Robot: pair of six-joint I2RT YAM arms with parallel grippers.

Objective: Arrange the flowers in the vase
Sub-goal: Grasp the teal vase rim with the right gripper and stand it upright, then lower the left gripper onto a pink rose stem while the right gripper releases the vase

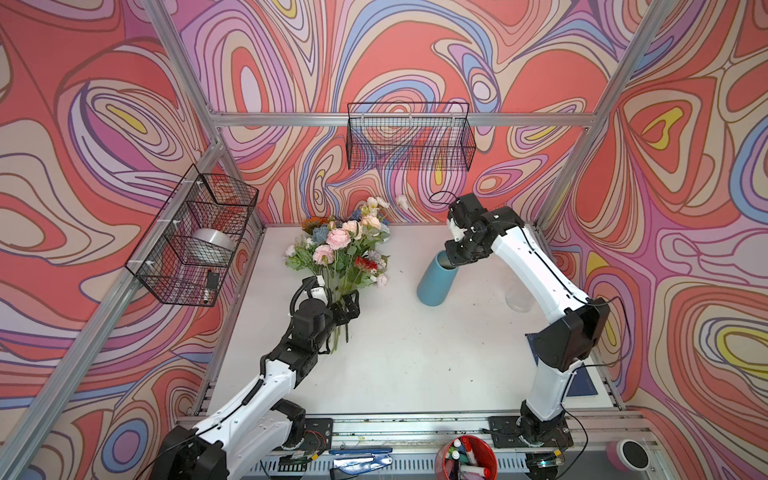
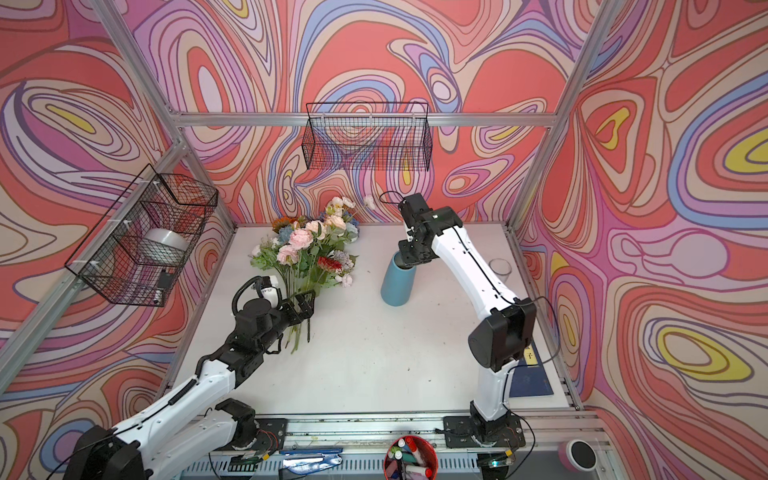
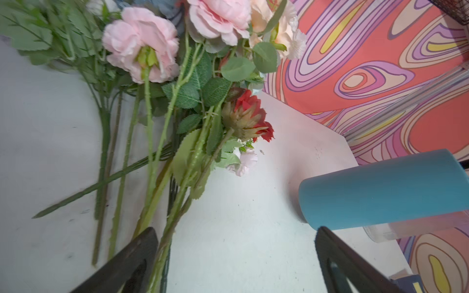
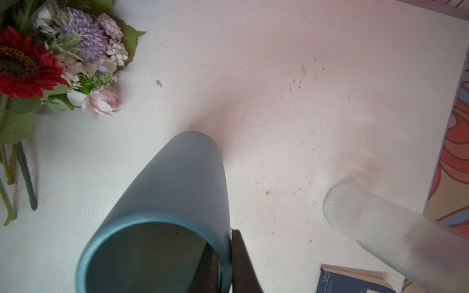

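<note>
The blue vase's base [image 1: 432, 298] rests below my right gripper, toward the flowers [image 1: 338, 249]. My right gripper swings the vase's leaning rim toward the flowers next, righting the vase, and releases.
The flowers [image 1: 338, 249] [image 2: 307, 249] lie in a bunch on the white table at the back left, blooms toward the rear wall and stems toward the front. Pink roses and a red bloom show in the left wrist view [image 3: 152, 50]; red and lilac heads show in the right wrist view [image 4: 38, 63]. My left gripper [image 1: 349, 307] [image 2: 303, 307] [image 3: 236, 229] is open over the stems, with a few stems just inside one finger [image 3: 144, 243]. The blue vase [image 1: 436, 282] [image 2: 398, 284] [image 3: 380, 190] [image 4: 177, 182] stands right of the bunch. My right gripper [image 1: 453, 259] [image 2: 409, 262] [image 4: 225, 253] is shut on its rim, one finger inside and one outside.
A clear ribbed glass vase [image 1: 519, 297] [image 4: 380, 223] stands right of the blue one, near the right arm. A dark blue book [image 1: 582, 382] [image 4: 350, 279] lies at the table's right edge. Wire baskets hang on the back wall [image 1: 409, 137] and left wall [image 1: 195, 237]. A red cup of markers [image 1: 465, 457] sits in front.
</note>
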